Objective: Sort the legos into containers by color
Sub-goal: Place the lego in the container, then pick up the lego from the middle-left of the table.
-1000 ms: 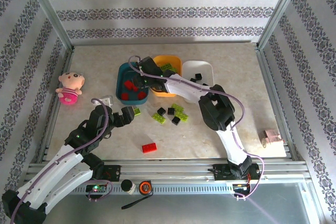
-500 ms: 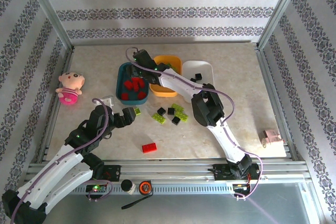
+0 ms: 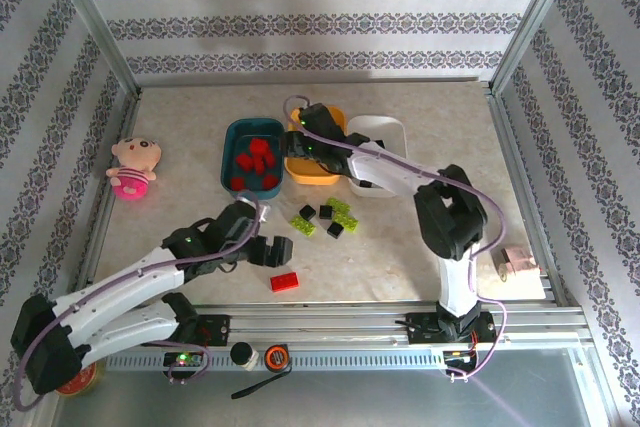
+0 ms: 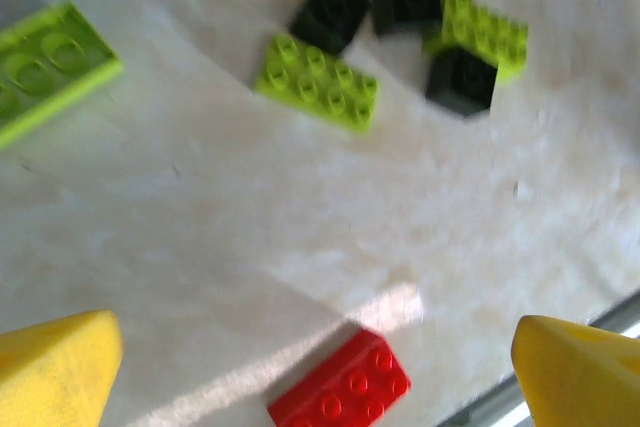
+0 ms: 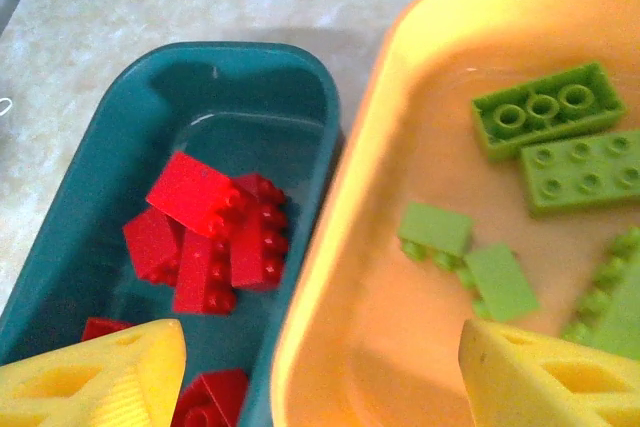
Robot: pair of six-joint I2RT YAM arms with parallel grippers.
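Note:
Next, my left gripper lowers its open fingers astride the red lego [image 3: 285, 281] [image 4: 345, 385], which lies below and nearer the metal bar, where bare table leaves room.
One red lego [image 4: 340, 392] lies alone on the table [image 3: 400, 267], just below my left gripper [image 4: 315, 342], which is open and empty above it. In the top view that red lego [image 3: 285, 282] sits right beside the left gripper [image 3: 272, 251]. Loose lime legos [image 3: 303, 225] and black legos [image 3: 325, 212] cluster mid-table. My right gripper [image 5: 320, 347] hangs open and empty over the shared edge of the teal container [image 5: 290, 77], which holds red legos [image 5: 220, 232], and the orange container [image 5: 400, 97], which holds lime legos [image 5: 545, 107]. The white container [image 3: 385, 127] is partly hidden by the right arm.
A pink doll [image 3: 133, 167] lies at the left edge. A small pink object [image 3: 517, 260] sits at the right near the frame rail. A round tin [image 3: 75, 382] shows at the bottom left, below the table. A flat lime lego [image 4: 50, 62] lies left of the cluster.
The left arm has swung right and toward the near edge, ending over the lone red brick. The right gripper has opened and shifted right from the teal tray to the teal-orange border.

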